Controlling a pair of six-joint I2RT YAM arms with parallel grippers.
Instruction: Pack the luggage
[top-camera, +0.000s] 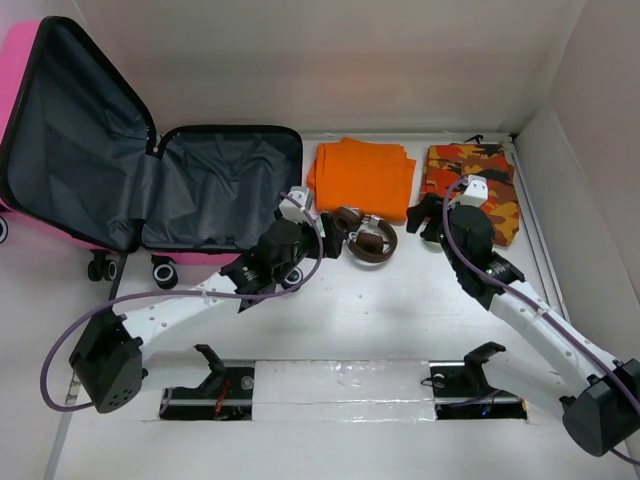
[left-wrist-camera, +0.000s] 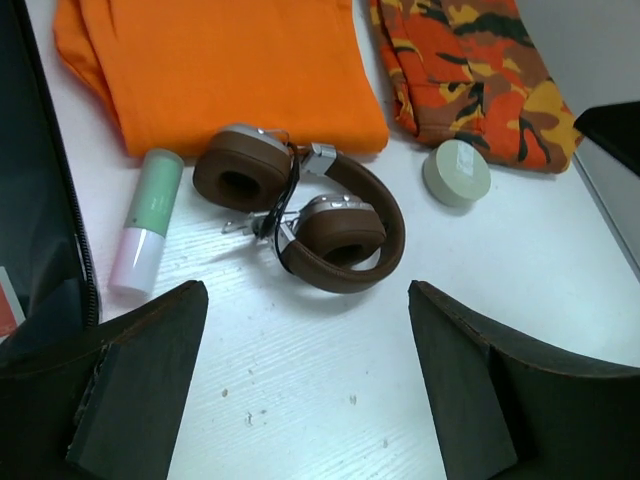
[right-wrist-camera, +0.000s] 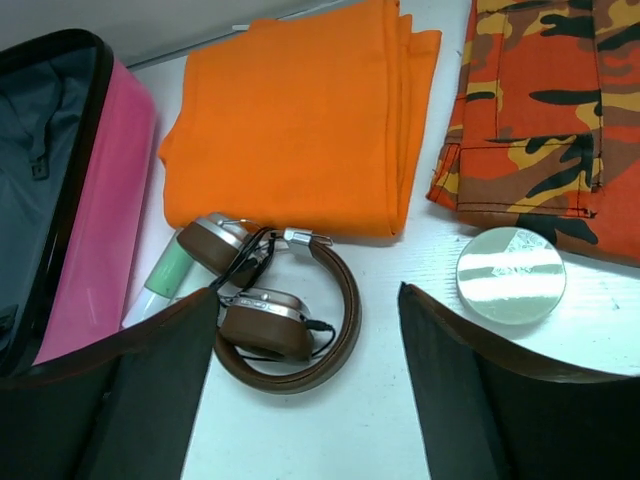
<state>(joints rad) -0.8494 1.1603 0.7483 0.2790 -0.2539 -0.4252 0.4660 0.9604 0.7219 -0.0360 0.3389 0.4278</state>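
Note:
I will lower my left gripper next, to the right in the top view, onto the headphones' headband beside its silver hinge, because that slim part fits between open fingers.
The pink luggage (top-camera: 225, 190) lies open at the back left, its grey lining bare and its lid (top-camera: 75, 140) leaning up; its pink shell shows in the right wrist view (right-wrist-camera: 95, 220). Brown headphones (top-camera: 365, 237) lie right of it, in front of a folded orange cloth (top-camera: 360, 175). My left gripper (top-camera: 318, 228) is open and empty just left of the headphones (left-wrist-camera: 300, 215). My right gripper (top-camera: 428, 218) is open and empty, right of the headphones (right-wrist-camera: 280, 315), by a camouflage cloth (top-camera: 475, 185).
A green-and-white tube (left-wrist-camera: 148, 220) lies between the luggage and the headphones. A round pale tin (right-wrist-camera: 511, 275) sits in front of the camouflage cloth (right-wrist-camera: 550, 110). White walls close the back and right. Two slots (top-camera: 210, 400) lie near the arm bases.

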